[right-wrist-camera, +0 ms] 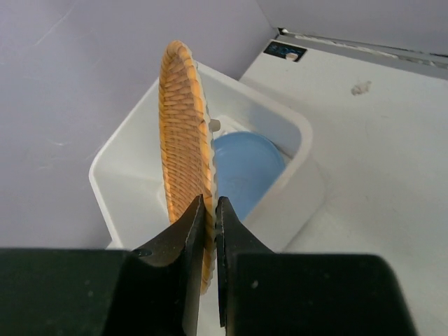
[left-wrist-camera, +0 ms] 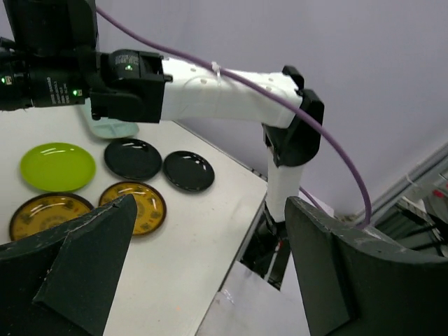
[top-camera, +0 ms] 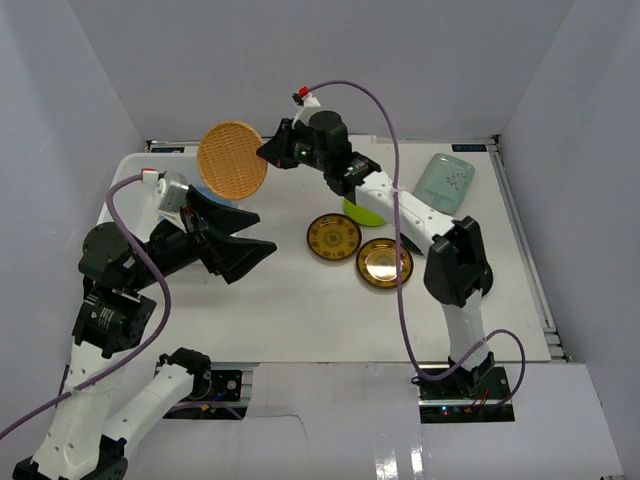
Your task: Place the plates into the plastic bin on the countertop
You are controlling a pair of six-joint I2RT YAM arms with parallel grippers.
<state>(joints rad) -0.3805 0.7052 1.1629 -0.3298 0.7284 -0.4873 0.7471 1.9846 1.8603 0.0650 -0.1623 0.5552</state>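
My right gripper should next move down into the bin (right-wrist-camera: 308, 136), to the left in the top view, over the blue plate (right-wrist-camera: 246, 169) to let go, because the woven plate is hanging above it.
My right gripper (top-camera: 268, 152) (right-wrist-camera: 210, 201) is shut on the rim of the tan woven plate (top-camera: 232, 160) (right-wrist-camera: 183, 133), holding it on edge above the white plastic bin (right-wrist-camera: 308, 136). A light blue plate (right-wrist-camera: 245, 168) lies inside the bin. My left gripper (top-camera: 266, 235) (left-wrist-camera: 210, 203) is open and empty, above the countertop (top-camera: 290, 300) right of the bin. On the countertop lie a lime green plate (top-camera: 362, 212) (left-wrist-camera: 57, 166), two brown-and-gold plates (top-camera: 333, 238) (top-camera: 384, 263), two black plates (left-wrist-camera: 133, 158) (left-wrist-camera: 188, 171) and a pale mint rectangle (top-camera: 445, 181).
Pale grey walls (top-camera: 300, 60) enclose the countertop on three sides. In the top view the bin is mostly hidden under the woven plate and my left arm. The right arm stretches across the back over the green plate. The countertop's front edge (left-wrist-camera: 245, 224) drops off near the right arm's base.
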